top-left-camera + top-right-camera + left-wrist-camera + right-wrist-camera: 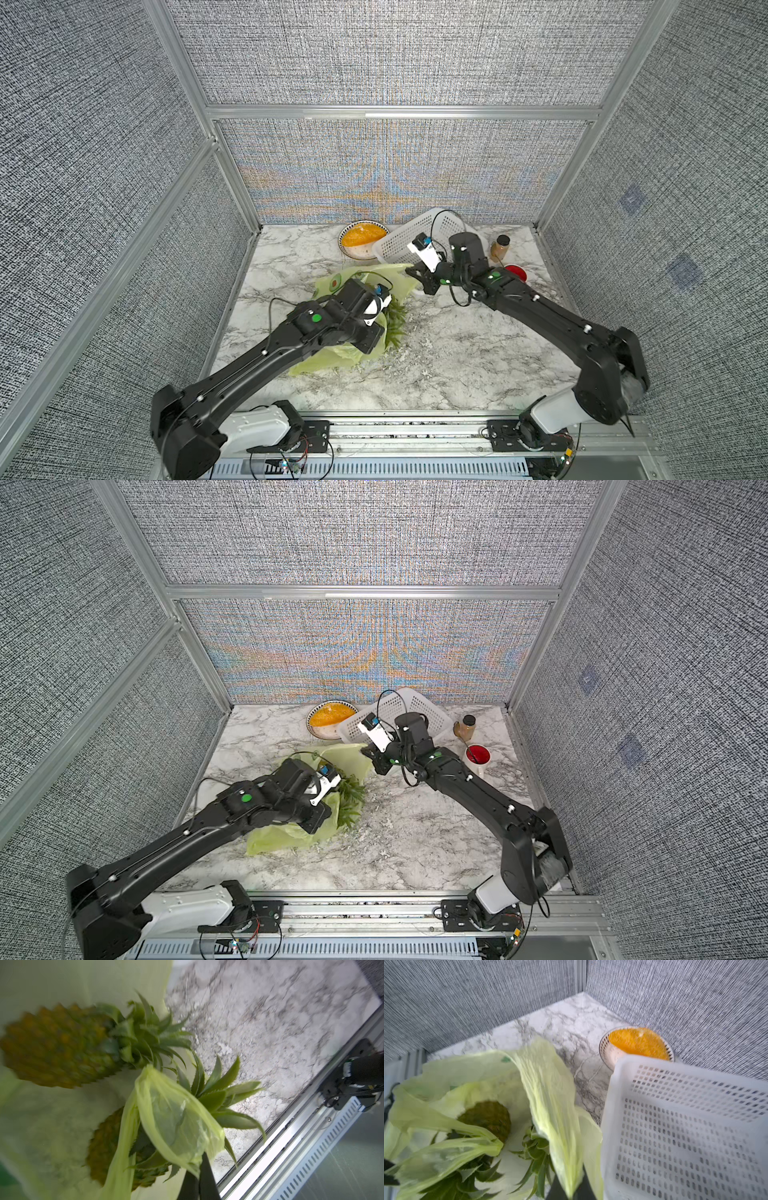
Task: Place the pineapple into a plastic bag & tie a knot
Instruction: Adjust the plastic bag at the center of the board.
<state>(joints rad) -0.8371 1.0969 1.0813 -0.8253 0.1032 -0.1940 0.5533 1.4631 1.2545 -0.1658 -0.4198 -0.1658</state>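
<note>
My left gripper lifts the handle loop (172, 1118) up, away from my right gripper, next, then releases it. The green crowns stick out of the bag's opening below my left gripper.
The yellow-green plastic bag (328, 363) lies open on the marble table, left of centre. In the left wrist view two pineapples lie inside it, one (54, 1045) farther in and one (108, 1147) nearer. Their green crowns (395, 328) stick out of the mouth. My left gripper (198, 1172) is shut on a handle loop (172, 1118) of the bag. My right gripper (572, 1188) is shut on the other handle strip (550, 1095), held up beside the basket. That gripper (411, 272) sits at the bag's far edge. No knot is in view.
A white perforated basket (415, 237) leans tilted at the back, right beside my right gripper. A bowl of orange food (363, 237) stands left of it. A brown jar (500, 247) and a white cup with a red inside (478, 755) stand at the back right. Grey walls close in three sides.
</note>
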